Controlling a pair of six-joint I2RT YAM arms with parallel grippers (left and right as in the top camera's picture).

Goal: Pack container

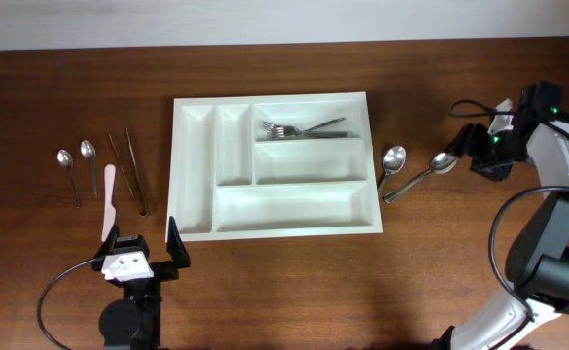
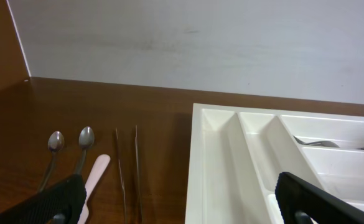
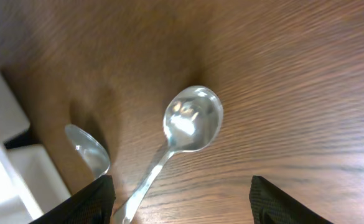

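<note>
I will lower my right gripper onto the outer spoon's bowl next, with one finger on either side, and close it.
A white cutlery tray sits mid-table with forks in its top right compartment. Two large spoons lie just right of it. My right gripper is open and empty, hovering by the bowl of the outer spoon; the other spoon lies beside the tray corner. My left gripper is open and empty at the tray's front left corner. Its fingers frame the tray edge and the metal chopsticks.
Left of the tray lie two small spoons, a pink knife and the chopsticks. The small spoons and pink knife also show in the left wrist view. A wall stands behind the table.
</note>
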